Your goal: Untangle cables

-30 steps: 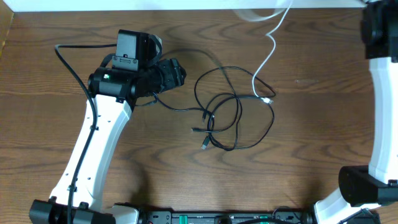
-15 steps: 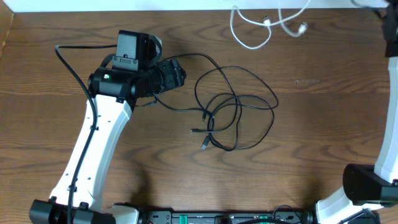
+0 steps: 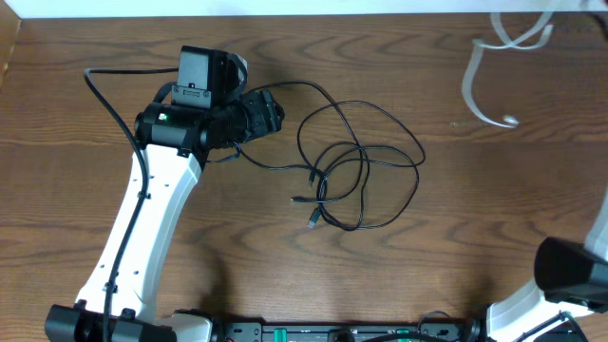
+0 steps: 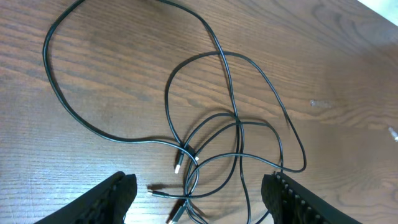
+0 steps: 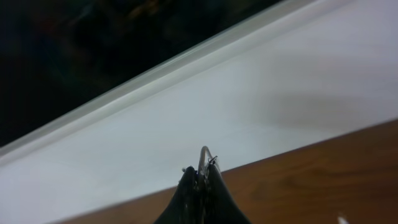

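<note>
The white cable [image 3: 469, 87] hangs clear of the tangle, so I should lower my right gripper to the right in the overhead view, toward bare far tabletop, and let go of the cable.
Several black cables [image 3: 359, 176] lie looped and crossed in a tangle at the table's middle. My left gripper [image 3: 275, 112] hovers just left of it. In the left wrist view that gripper [image 4: 202, 208] is open, its fingers [image 4: 115, 194] wide apart over the black cables [image 4: 230, 124] and their small plug ends [image 4: 178, 167], and it holds nothing. The white cable [image 3: 469, 87] shows as a blurred loop at the top right, apart from the tangle. My right gripper [image 5: 202, 177] is shut on the thin white cable [image 5: 203, 155], above the table's far edge.
A white strip [image 3: 285, 8] runs along the far table edge. The left arm's own thicker black wire [image 3: 104, 95] loops at the left. The right arm's base [image 3: 570, 271] stands at the bottom right corner.
The white cable left the black tangle, moving up to the far edge and then right to the top right corner. The left arm and the black cables have not moved.
</note>
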Controlling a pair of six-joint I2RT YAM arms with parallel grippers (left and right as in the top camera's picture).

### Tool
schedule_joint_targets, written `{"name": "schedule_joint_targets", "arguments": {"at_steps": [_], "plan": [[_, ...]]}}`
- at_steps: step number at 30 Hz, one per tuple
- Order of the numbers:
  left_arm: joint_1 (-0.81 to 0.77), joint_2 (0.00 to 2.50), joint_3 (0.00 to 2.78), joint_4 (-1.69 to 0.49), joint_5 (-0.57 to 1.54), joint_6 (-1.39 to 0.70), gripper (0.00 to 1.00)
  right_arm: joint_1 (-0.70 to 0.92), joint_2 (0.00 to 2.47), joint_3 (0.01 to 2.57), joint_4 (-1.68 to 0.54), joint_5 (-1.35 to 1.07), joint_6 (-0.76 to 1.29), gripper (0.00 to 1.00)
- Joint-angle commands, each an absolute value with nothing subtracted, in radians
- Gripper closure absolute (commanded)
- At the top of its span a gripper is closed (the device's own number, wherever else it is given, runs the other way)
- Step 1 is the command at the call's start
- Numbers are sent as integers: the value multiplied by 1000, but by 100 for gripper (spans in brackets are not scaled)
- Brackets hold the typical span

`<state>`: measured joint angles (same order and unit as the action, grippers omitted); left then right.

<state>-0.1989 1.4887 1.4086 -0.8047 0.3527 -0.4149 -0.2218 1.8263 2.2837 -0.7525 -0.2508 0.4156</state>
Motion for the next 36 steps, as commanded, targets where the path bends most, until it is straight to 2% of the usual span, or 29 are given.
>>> {"name": "schedule_joint_targets", "arguments": {"at_steps": [1,14,22,23,25,26,27,28,29,36], "plan": [[-195,1496,1411,-805,342,-412,30,-315,1869,2291,-703,-135,369,99],[-195,1496,1411,-803,342,-413,30,-520,2084,2295,-449,-46,358,99],[-196,1496,1411,-805,343,-413,30,-541,2312,2295,-337,26,311,99],[-196,1496,1411,-808,343,-412,30,-537,2345,2295,-332,14,290,96],[-196,1496,1411,-808,343,-413,30,-530,2390,2295,-339,12,255,88],[-196,1496,1411,-807,343,-413,30,-529,2410,2295,-342,14,240,79],[-196,1496,1411,-807,342,-413,30,-527,2442,2295,-361,17,235,49],[-196,1496,1411,-807,342,-413,30,-527,2453,2295,-373,17,236,30],[-196,1496,1411,-807,342,-413,30,-530,2464,2295,-399,15,252,1],[-196,1496,1411,-807,342,-412,30,-527,2373,2296,-514,-138,268,1]]}}
